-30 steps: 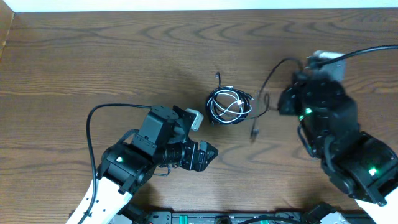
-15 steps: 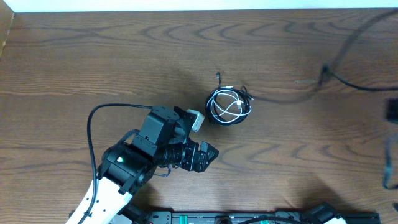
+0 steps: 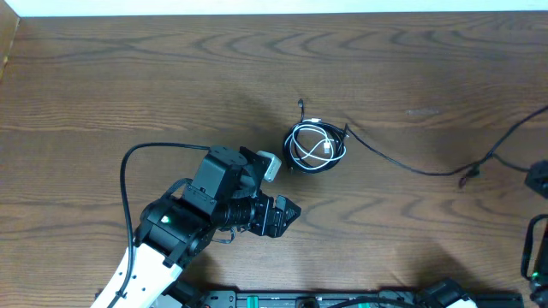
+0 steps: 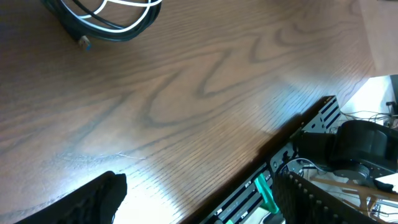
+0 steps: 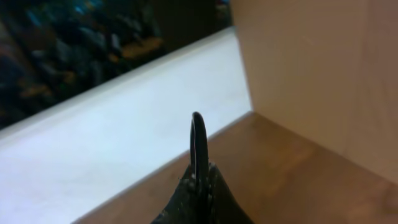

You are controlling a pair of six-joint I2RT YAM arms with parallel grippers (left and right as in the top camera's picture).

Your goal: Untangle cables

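Observation:
Cords remain coiled, so next my right gripper will swing across and down beside the bundle, to its right in the overhead view, and release the cable.
The cables (image 3: 315,147) lie coiled in a small bundle of black and white cords at mid-table. One black cable (image 3: 411,167) runs out of the bundle to the right, sags past a small plug (image 3: 467,179) and rises off the right edge. My right gripper (image 5: 199,180) is shut on that black cable, and a thin loop (image 5: 198,140) stands up between its fingers. My left gripper (image 3: 294,214) is open and holds nothing, just below and left of the bundle. In the left wrist view the bundle (image 4: 106,18) shows at the top left, well ahead of the left gripper (image 4: 199,186).
The right arm (image 3: 538,178) shows only at the overhead view's right edge. The table's front edge and a black rail with green parts (image 4: 267,193) lie just beyond my left fingers. A pale wall panel (image 5: 323,74) stands by the table corner.
The right arm swung away from beside the bundle to the far right, drawing one black cable out of the coil. The left arm stayed still and open.

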